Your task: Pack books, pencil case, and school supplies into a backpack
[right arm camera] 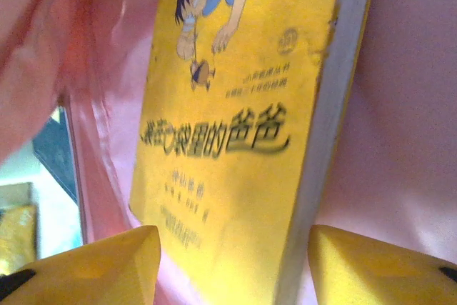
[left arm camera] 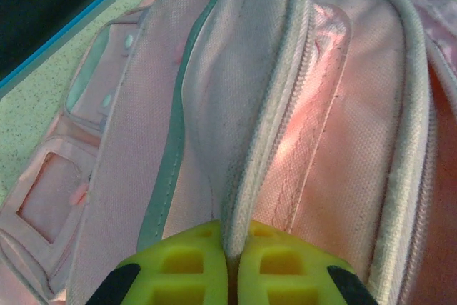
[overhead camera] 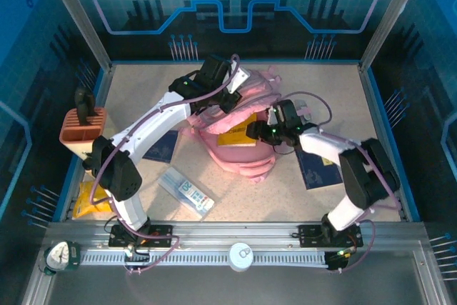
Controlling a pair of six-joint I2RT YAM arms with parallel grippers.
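The yellow book is inside the pink lining, so I should next lower my left gripper back toward the backpack's opening (overhead camera: 237,136) and release the backpack's zip edge.
The pink backpack (overhead camera: 243,156) lies in the middle of the table with its mouth held up. My left gripper (overhead camera: 229,98) is shut on the backpack's zip edge (left arm camera: 246,176), which runs straight into the pinched yellow fingers (left arm camera: 193,262). The yellow book (overhead camera: 234,137) with a cartoon figure sits inside the backpack, pink lining (right arm camera: 414,141) all around it. My right gripper (right arm camera: 234,251) stands open at the book's (right arm camera: 235,105) near end, one finger on each side and a small gap to the spine. Two navy books (overhead camera: 163,146) (overhead camera: 319,169) lie flat on either side of the backpack. The pencil case (overhead camera: 187,191) lies at the front left.
An orange slotted holder (overhead camera: 80,132) stands at the left edge with a dark item in it. A yellow packet (overhead camera: 89,201) lies at the front left corner. Blue walls and an aluminium frame close in the table.
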